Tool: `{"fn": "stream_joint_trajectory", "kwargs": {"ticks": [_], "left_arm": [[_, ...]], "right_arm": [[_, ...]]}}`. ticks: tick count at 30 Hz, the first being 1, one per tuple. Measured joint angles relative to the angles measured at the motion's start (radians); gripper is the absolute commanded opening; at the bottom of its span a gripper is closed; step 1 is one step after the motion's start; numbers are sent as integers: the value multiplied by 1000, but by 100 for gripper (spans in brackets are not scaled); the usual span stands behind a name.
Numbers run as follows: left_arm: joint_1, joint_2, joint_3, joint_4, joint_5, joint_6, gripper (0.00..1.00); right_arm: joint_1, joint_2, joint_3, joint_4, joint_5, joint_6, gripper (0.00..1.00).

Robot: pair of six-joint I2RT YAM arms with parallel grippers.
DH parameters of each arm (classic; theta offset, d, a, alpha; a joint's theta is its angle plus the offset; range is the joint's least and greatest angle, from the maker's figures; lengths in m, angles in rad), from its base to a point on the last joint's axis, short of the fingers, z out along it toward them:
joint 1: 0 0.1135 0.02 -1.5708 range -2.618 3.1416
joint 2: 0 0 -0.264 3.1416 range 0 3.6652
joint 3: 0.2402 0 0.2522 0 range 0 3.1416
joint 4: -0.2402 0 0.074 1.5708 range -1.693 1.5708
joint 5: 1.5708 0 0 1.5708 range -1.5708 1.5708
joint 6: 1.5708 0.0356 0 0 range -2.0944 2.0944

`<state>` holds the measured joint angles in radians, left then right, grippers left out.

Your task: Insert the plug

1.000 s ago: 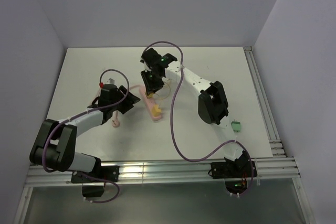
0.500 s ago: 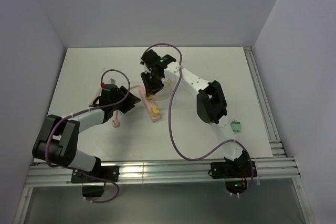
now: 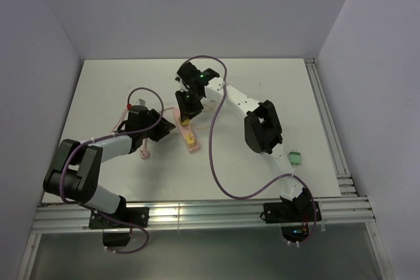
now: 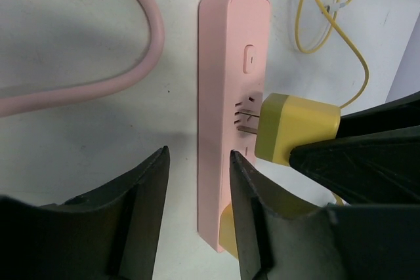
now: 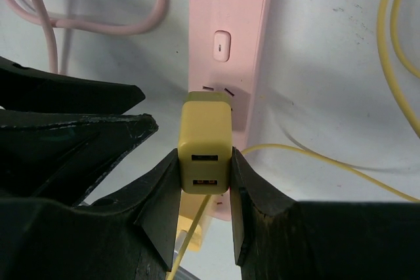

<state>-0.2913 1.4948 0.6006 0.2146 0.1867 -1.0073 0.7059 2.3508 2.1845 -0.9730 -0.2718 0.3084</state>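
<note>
The plug's metal pins still show between the plug and the power strip, so my right gripper needs to push down onto the power strip's socket nearest the switch next and let go of the yellow USB plug.
A pink power strip lies mid-table; it also shows in the left wrist view and the right wrist view. My right gripper is shut on a yellow USB plug and holds it over the strip's socket nearest the switch. In the left wrist view the plug has its metal prongs at the socket holes, with part of them still showing. My left gripper is open at the strip's near end, one finger in front of the strip, the other on the table beside it.
A second yellow adapter with a thin yellow cable sits at the strip's near end. The strip's pink cord loops to the left. A small green connector lies at the right, by the right arm.
My right gripper has brought the yellow plug down and nearer onto the strip. My left gripper has edged closer to the strip's near end.
</note>
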Motion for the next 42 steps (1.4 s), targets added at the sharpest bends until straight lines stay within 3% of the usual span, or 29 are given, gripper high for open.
{"fn": "stream_joint_trajectory", "kwargs": {"ticks": [5,11,21,32,42], "left_arm": [[0,18,-10,39,1,0,34],[0,91,-14,100,35,-3,12],[0,157,-14,158,79,-5,1],[-7,185,-40,239,89,-27,0],[-7,149,-114,301,77,-58,1]], "right_arm": [[0,13,21,-3,6,18,0],[10,27,41,-16,51,43,0],[57,80,143,-87,158,68,0],[130,95,168,-104,343,81,0],[148,150,258,-154,403,78,0]]}}
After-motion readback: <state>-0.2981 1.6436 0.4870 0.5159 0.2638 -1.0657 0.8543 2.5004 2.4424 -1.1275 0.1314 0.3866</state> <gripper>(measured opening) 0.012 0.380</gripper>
